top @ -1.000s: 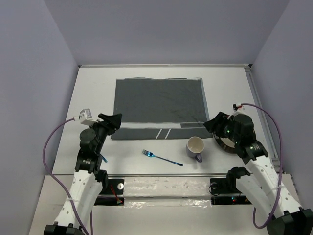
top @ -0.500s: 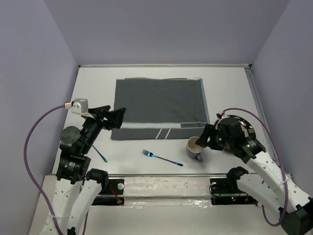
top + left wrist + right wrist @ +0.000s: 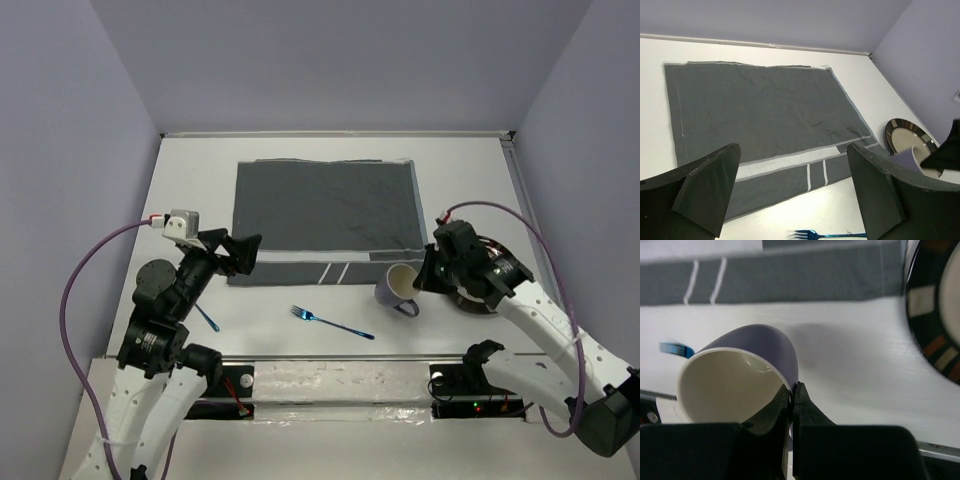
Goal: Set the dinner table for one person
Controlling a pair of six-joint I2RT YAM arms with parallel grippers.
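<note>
I will next carry the purple mug (image 3: 397,287) outward with my right gripper to the mat's bare far corner on the plate's side, then lower and release it there.
The dinner table (image 3: 190,190) is a white top with a dark grey striped placemat (image 3: 325,215) at its middle. A purple mug (image 3: 397,287) with a cream inside is tilted just off the mat's near right corner. My right gripper (image 3: 422,279) is shut on its rim; in the right wrist view one finger sits inside the mug (image 3: 735,375) and one outside, at the right gripper (image 3: 792,389). A blue fork (image 3: 332,322) lies in front of the mat. My left gripper (image 3: 243,252) hangs open over the mat's near left corner, nothing between its fingers (image 3: 710,180).
A dark-rimmed plate (image 3: 468,298) lies on the table partly under my right arm, also seen as the plate (image 3: 905,135) from the left wrist. A second blue utensil (image 3: 207,318) lies beside my left arm. Walls close the far and side edges.
My right gripper has shut on the mug's rim and tipped the mug toward the right. My left gripper opened wider and shifted slightly over the mat's corner.
</note>
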